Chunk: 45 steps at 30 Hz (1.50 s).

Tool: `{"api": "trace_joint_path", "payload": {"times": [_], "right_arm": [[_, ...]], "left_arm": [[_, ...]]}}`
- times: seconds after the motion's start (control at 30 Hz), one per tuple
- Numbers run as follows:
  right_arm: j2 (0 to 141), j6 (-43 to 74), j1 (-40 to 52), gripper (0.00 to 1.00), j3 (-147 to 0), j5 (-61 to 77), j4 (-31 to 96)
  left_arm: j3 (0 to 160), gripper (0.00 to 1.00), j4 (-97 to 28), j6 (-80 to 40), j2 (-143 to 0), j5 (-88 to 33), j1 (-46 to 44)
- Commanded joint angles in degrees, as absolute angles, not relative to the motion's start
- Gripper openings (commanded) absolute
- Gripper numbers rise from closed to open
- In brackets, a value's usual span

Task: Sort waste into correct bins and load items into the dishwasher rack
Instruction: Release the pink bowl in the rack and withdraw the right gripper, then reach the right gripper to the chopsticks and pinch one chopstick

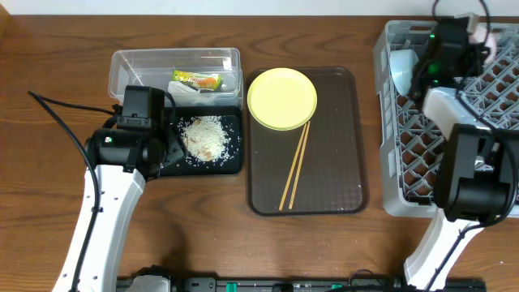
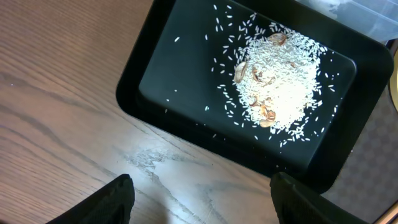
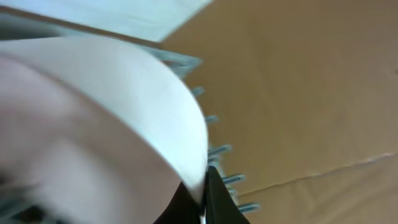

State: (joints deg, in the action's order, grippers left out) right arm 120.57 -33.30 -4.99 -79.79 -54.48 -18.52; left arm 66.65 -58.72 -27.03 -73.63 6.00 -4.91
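Note:
The rack wires stand beside the held bowl, so my right gripper needs to move down and toward the light blue bowl (image 1: 401, 69) next and let go of the bowl's rim at the wires.
The crumpled wrapper (image 1: 199, 81) lies in the clear tub (image 1: 138, 65). The rice scraps (image 1: 207, 138) are heaped in the black tray (image 1: 231, 162), also in the left wrist view (image 2: 280, 87) on the tray (image 2: 134, 81). My left gripper (image 1: 166, 152) is open and empty over the table by the tray's near edge (image 2: 202, 205). The yellow plate (image 1: 281, 97) and chopsticks (image 1: 294, 166) lie on the brown serving tray. My right gripper (image 1: 474, 36) is shut on the rim of the pinkish-white bowl (image 3: 93, 124) over the grey rack (image 1: 389, 195). The light blue bowl (image 1: 401, 69) sits in the rack. The cup is out of view.
The dark brown serving tray (image 1: 340, 186) lies between the bins and the rack. Loose rice grains are scattered across the black tray. Rack prongs (image 3: 217, 150) show beside the held bowl. A black cable (image 1: 61, 113) runs across the table at the left.

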Motion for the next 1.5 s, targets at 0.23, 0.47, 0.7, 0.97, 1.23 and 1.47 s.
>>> {"api": "trace_joint_path", "payload": {"times": [0.23,0.47,0.7,0.97,1.23,1.47], "right_arm": [[118.2,-21.2,-1.4,0.02,-78.8,-53.1,-9.4],[109.5,-14.1,-1.4,0.60,-78.9,-39.4,6.7],[98.9,-4.4,-0.4,0.60,-78.9,-9.6,22.2],[96.0,5.2,6.0,0.58,-78.7,17.1,38.0],[100.6,8.4,18.2,0.54,-76.2,13.3,46.3],[107.2,15.6,27.6,0.52,-75.6,5.7,49.6]], "left_arm": [[66.6,0.73,-58.9,-27.3,-73.7,6.5,-4.7],[66.6,0.73,-58.9,-27.3,-73.7,6.5,-4.7],[66.6,0.73,-59.0,-27.3,-73.7,6.4,-4.7],[66.6,0.74,-59.1,-27.3,-73.7,6.4,-4.7],[66.6,0.73,-59.1,-27.3,-73.7,6.5,-4.7],[66.6,0.73,-59.1,-27.3,-73.7,6.5,-4.7]]}}
